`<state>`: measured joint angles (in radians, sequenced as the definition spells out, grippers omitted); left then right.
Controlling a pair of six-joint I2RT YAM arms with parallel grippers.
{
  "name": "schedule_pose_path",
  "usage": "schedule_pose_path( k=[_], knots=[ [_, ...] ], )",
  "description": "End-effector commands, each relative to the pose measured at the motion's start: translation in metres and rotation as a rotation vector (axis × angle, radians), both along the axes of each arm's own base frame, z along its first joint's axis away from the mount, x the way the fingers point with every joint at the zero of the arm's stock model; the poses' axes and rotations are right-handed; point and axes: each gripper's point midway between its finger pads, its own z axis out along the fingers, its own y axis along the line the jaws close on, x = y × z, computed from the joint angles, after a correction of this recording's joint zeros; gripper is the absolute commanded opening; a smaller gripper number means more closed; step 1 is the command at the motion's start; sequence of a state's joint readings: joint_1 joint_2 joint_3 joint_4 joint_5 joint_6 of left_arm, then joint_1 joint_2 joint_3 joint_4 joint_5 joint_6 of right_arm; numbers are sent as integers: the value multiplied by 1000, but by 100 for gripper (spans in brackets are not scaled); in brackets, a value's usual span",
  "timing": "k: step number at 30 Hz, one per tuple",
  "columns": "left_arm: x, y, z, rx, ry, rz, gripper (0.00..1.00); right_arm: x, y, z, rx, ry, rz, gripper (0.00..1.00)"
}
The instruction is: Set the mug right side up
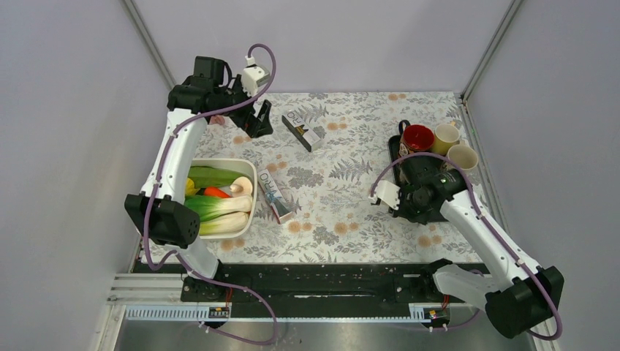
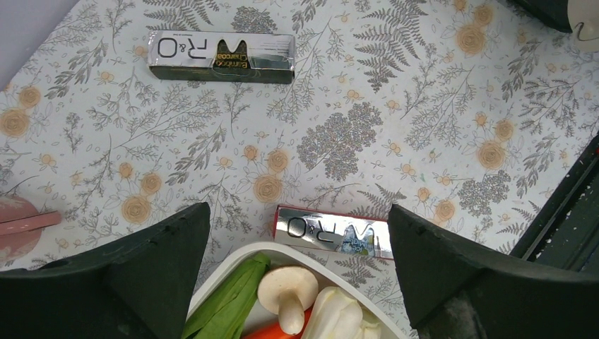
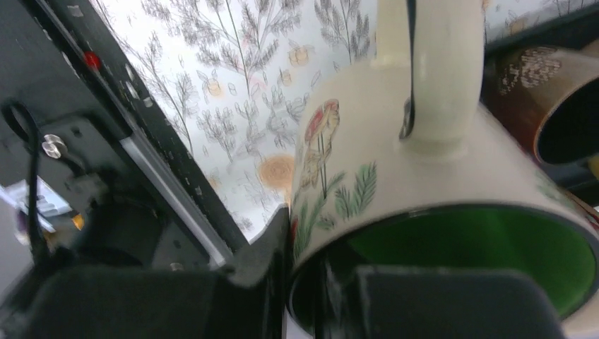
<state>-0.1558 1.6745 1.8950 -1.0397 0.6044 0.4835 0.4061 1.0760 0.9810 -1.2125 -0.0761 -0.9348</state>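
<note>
My right gripper holds the mug. It will next lower the mug and move it outward, onto the near end of the tray beside the brown mug.
The mug (image 3: 395, 141) is cream with a mushroom and fern print, a green inside and a cream handle. In the right wrist view it lies tilted, its opening towards the camera and its handle up. My right gripper (image 3: 318, 261) is shut on the mug's rim, one finger outside the wall and one inside. In the top view the right gripper (image 1: 418, 196) is over the black tray (image 1: 395, 150) and hides the mug. My left gripper (image 1: 260, 121) is open and empty, high at the far left; in its wrist view (image 2: 297, 233) nothing is between the fingers.
A red mug (image 1: 417, 137) and two cream mugs (image 1: 446, 135) stand on the tray's far end. A white bin of vegetables (image 1: 250, 191) sits at the left. Two toothpaste boxes (image 1: 303, 130) (image 1: 276, 196) lie on the floral cloth. A pink object (image 2: 18, 226) lies at the far left.
</note>
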Motion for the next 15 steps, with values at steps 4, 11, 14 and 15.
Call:
schedule_pose_path(
  k=[4, 11, 14, 15],
  knots=[
    [18, 0, 20, -22, -91, 9, 99, 36, -30, 0, -175, -59, 94, 0],
    [25, -4, 19, -36, -92, 2, 99, 54, -51, 4, -218, -132, 103, 0],
    [27, -2, 20, -27, -99, 9, 99, 60, -52, -11, -231, -152, 130, 0],
    [27, -2, 23, -29, -105, 10, 99, 62, -54, -15, -238, -167, 138, 0]
  ],
)
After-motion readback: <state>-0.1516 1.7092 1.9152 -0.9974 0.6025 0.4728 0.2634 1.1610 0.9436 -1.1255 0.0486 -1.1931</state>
